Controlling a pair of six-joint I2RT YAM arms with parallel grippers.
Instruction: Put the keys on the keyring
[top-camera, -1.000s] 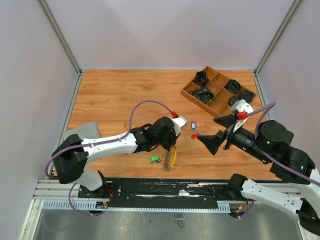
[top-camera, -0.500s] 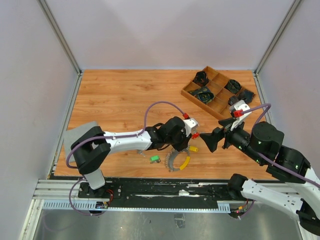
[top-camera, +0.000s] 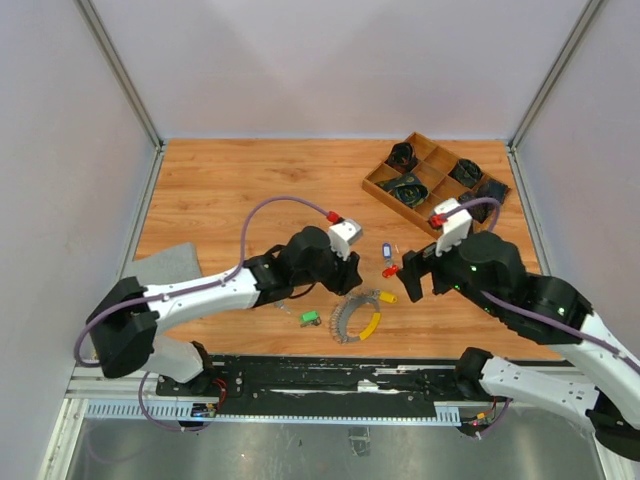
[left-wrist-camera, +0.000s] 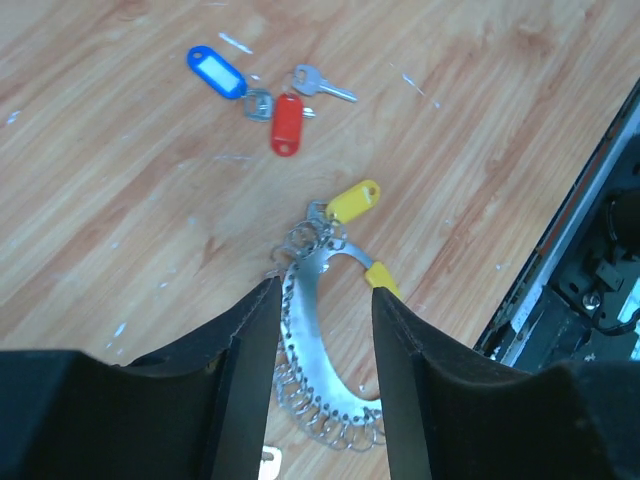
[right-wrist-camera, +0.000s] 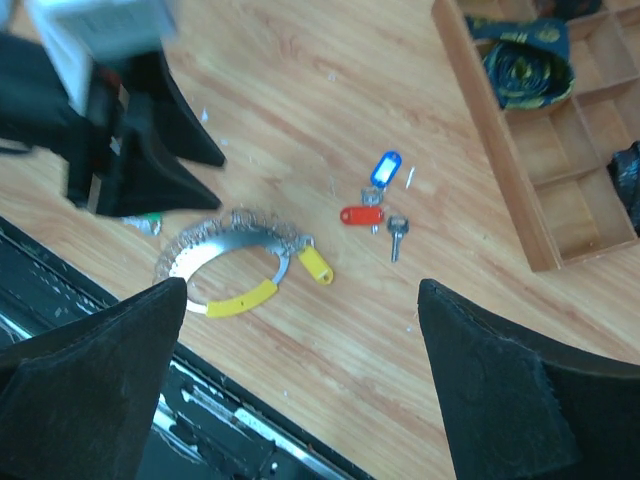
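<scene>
My right gripper should next go down to its left in the top view and close its fingers on the keyring's end by the yellow-tagged key, which lies below.
The keyring (left-wrist-camera: 305, 335) lies flat on the wood, a silvery toothed ring hung with small wire loops and a yellow curved piece (right-wrist-camera: 240, 298). My left gripper (left-wrist-camera: 322, 290) hovers over it, open, its fingers on either side of the ring and not touching it. A yellow-tagged key (left-wrist-camera: 353, 200) hangs at the ring's top end. Further out lie a blue tag (left-wrist-camera: 216, 72), a red tag (left-wrist-camera: 286, 124) and a bare silver key (left-wrist-camera: 322, 84). My right gripper (right-wrist-camera: 302, 290) is wide open and empty, above the wood near the keyring (top-camera: 355, 318).
A wooden compartment tray (top-camera: 385, 185) with dark bundles stands at the back right. A green tag (top-camera: 310, 318) lies left of the keyring. A grey cloth (top-camera: 165, 262) rests at the left edge. The black rail (top-camera: 320, 375) runs along the near edge.
My left gripper has opened and let go of the keyring, which went from standing on edge to lying flat. The left arm drew back a little. The right gripper swung in leftward.
</scene>
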